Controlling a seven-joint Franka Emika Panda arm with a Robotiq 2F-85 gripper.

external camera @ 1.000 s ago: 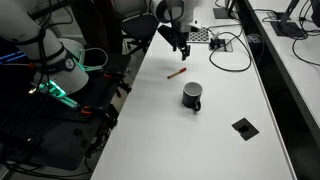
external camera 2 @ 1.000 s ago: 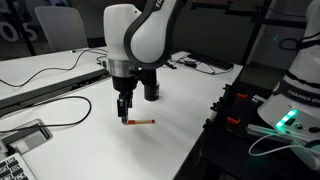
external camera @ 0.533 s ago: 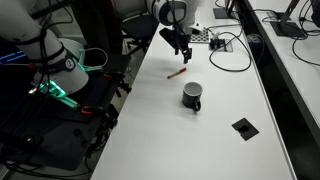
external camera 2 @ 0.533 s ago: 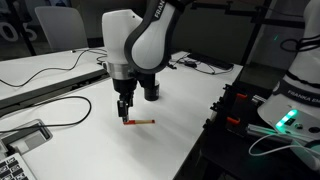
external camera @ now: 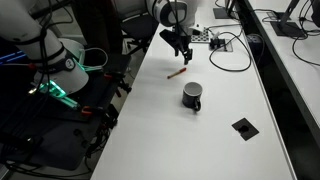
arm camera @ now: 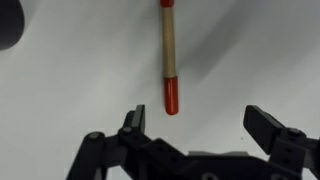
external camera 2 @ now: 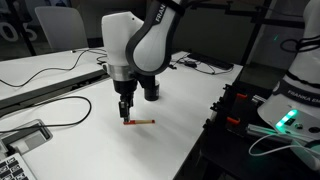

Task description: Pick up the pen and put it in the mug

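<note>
The pen's red end lies below and off-centre to the left in the wrist view, so the robot's gripper will go down next and shift that way until its fingers are on both sides of that end.
The pen lies flat on the white table, brownish-orange with a red end; it also shows in an exterior view and in the wrist view, red end towards the jaws. My gripper is open and empty, just above the table at the pen's red end, as both exterior views show. The dark mug stands upright with its handle to the side, a short way from the pen; it also shows in an exterior view behind the arm. A dark blur at the wrist view's top left corner may be it.
A flat black square plate lies on the table beyond the mug. Cables and a small checkered board sit near the gripper. A cable and a keyboard lie at one table side. My own arm's base stands beside the table.
The gripper has crept slightly lower towards the pen's end. The pen and mug have not moved.
</note>
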